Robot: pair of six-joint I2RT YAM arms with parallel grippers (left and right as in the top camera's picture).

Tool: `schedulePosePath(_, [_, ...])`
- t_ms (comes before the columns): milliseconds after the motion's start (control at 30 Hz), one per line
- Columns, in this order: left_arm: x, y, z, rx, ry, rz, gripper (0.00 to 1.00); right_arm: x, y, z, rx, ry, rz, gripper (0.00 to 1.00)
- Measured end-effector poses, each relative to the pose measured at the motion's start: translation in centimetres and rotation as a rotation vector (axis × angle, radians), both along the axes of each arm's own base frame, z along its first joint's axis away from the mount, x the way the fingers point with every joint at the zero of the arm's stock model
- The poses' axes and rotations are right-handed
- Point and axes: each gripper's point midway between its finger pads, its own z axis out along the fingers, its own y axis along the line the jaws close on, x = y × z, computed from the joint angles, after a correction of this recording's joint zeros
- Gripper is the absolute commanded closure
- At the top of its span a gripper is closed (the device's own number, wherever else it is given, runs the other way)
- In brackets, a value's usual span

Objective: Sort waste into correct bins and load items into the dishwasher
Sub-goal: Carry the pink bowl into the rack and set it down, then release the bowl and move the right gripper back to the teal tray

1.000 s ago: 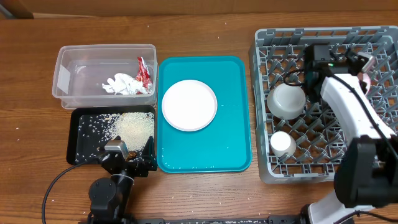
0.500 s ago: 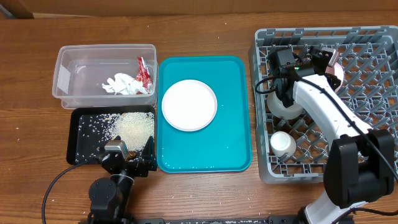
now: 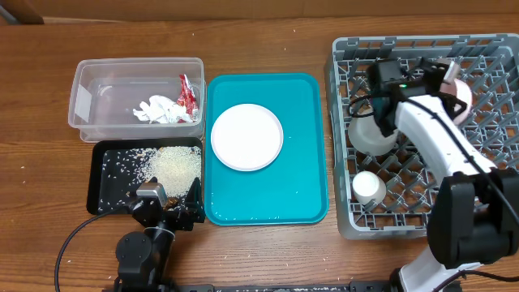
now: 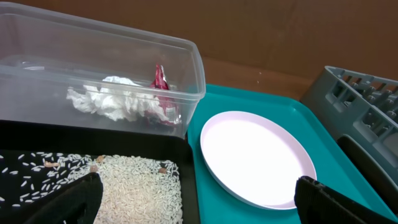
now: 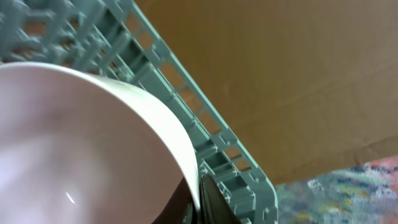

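The right gripper should move away from the upturned dish (image 3: 363, 139), bring the pale pink bowl down and then gently slide it in next to that dish, because the rack is open there.
My right gripper (image 3: 448, 83) is shut on the rim of a pale pink bowl (image 3: 459, 96), held over the back of the grey dish rack (image 3: 495, 49). In the right wrist view the fingers (image 5: 200, 198) pinch the bowl's rim (image 5: 93, 137). A pale upturned bowl-like dish (image 3: 363, 139) and a small white cup (image 3: 367, 187) sit in the rack. The round plate (image 3: 246, 136) lies on the teal tray (image 3: 308, 105). My left gripper (image 3: 166, 209) is open and empty at the black tray's front edge; its fingers (image 4: 199, 208) frame the rice (image 4: 137, 186) and the plate (image 4: 255, 155). The chopsticks are out of view.
The clear tub (image 3: 89, 89) holds the crumpled white napkin (image 3: 162, 110) and the red wrapper (image 3: 187, 91). The black tray (image 3: 109, 191) holds the rice scraps (image 3: 174, 166). Bare wooden table lies behind and in front of the trays.
My right arm swung left over the rack with the pink bowl, then partly back to the right. The left arm has not moved.
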Motion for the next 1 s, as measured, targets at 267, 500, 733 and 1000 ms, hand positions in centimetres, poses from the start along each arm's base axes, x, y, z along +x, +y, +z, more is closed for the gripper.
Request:
schedulePosePath(267, [0.0,0.0,0.0,0.0,0.0,0.0,0.0,0.2,0.7,-0.9,0.045,0.032,0.025,0.96])
schedulePosePath(500, [0.0,0.0,0.0,0.0,0.0,0.0,0.0,0.8,2.4,-1.5,0.014,0.067,0.071,0.95])
schedulePosePath(733, [0.0,0.0,0.0,0.0,0.0,0.0,0.0,0.8,0.9,-0.2,-0.09,0.054,0.028,0.96])
schedulePosePath(1000, [0.0,0.0,0.0,0.0,0.0,0.0,0.0,-0.8,-4.2,-0.5,-0.076,0.085,-0.096,0.96])
